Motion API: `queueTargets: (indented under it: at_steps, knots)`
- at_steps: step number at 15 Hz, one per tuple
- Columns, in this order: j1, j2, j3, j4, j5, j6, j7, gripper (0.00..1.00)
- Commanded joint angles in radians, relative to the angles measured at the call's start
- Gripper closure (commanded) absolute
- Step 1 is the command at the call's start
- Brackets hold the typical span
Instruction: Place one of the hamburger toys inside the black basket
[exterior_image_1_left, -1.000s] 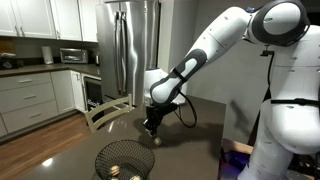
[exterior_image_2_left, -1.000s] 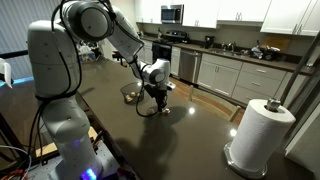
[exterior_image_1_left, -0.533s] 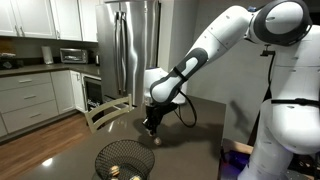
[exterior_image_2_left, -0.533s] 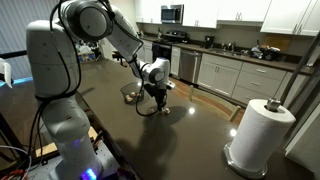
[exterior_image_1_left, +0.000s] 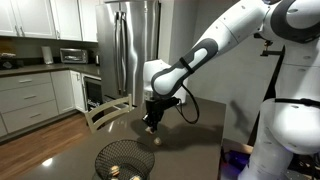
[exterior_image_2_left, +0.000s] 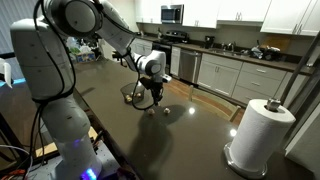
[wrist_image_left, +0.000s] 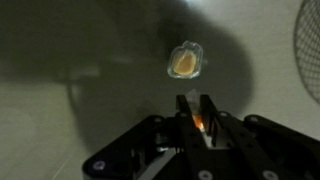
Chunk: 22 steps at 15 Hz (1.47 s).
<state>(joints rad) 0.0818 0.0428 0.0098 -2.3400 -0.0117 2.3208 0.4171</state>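
Note:
The held toy hangs outside the basket's rim, so the robot will next raise its gripper and move it toward the right in the wrist view, over the black basket's open top (exterior_image_1_left: 125, 156) (wrist_image_left: 311, 42).
My gripper (exterior_image_1_left: 152, 123) hangs a little above the dark table, beyond the black basket (exterior_image_1_left: 124, 158). In the wrist view its fingers (wrist_image_left: 199, 112) are close together on a small tan-orange wrapped hamburger toy (wrist_image_left: 201, 122). Another wrapped hamburger toy (wrist_image_left: 185, 63) lies on the table below and ahead of the fingers; it also shows in both exterior views (exterior_image_1_left: 160, 140) (exterior_image_2_left: 165, 109). The round wire-mesh basket stands beside the gripper (exterior_image_2_left: 132, 94), and its rim shows at the wrist view's right edge (wrist_image_left: 311, 45). Small tan wrapped hamburger toys (exterior_image_1_left: 114, 170) lie in its bottom.
A white paper towel roll (exterior_image_2_left: 259, 134) stands on the table far from the gripper. A wooden chair back (exterior_image_1_left: 104, 112) is at the table's far edge. Kitchen cabinets and a steel fridge (exterior_image_1_left: 133, 45) stand behind.
The arm has risen and the gripper has lifted off the table with a wrapped hamburger toy between its fingers. The other hamburger toy stays on the table.

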Motion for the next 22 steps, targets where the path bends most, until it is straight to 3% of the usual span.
queueTargets:
  at_steps: [1,11,22]
  knots:
    - [0.011,-0.103,0.037,-0.033,-0.026,-0.071,0.048,0.96]
    - [0.033,-0.258,0.150,-0.007,-0.022,-0.184,0.012,0.96]
    - [0.102,-0.233,0.229,0.037,-0.011,-0.216,-0.114,0.96]
